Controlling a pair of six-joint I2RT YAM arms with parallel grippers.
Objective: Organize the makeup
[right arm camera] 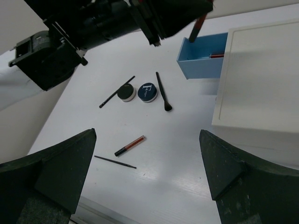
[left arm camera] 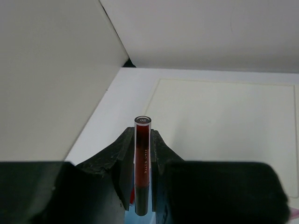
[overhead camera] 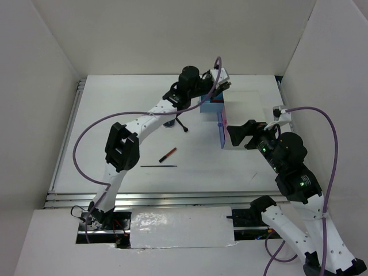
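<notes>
My left gripper should next lower the red-and-black stick toward the inside of the open blue drawer (right arm camera: 205, 60).
My left gripper (left arm camera: 142, 140) is shut on a red-and-black stick (left arm camera: 142, 158) and holds it upright over the open blue drawer (right arm camera: 205, 60); it also shows in the top view (overhead camera: 217, 86). Another red stick (right arm camera: 216, 56) lies inside that drawer. On the table lie a black compact (right arm camera: 125, 92), a blue-topped compact (right arm camera: 148, 92), a brush (right arm camera: 163, 91), a black pencil (right arm camera: 117, 92), a red-and-black stick (right arm camera: 130, 145) and a thin black pencil (right arm camera: 115, 162). My right gripper (right arm camera: 148, 163) is open and empty, held above the table beside the box.
The white box (right arm camera: 261, 93) stands at the back right, its blue drawer pulled out to the left and a pink drawer front (overhead camera: 222, 129) on its near-left side. White walls close in the table on three sides. The left arm (overhead camera: 144, 123) spans the table's middle.
</notes>
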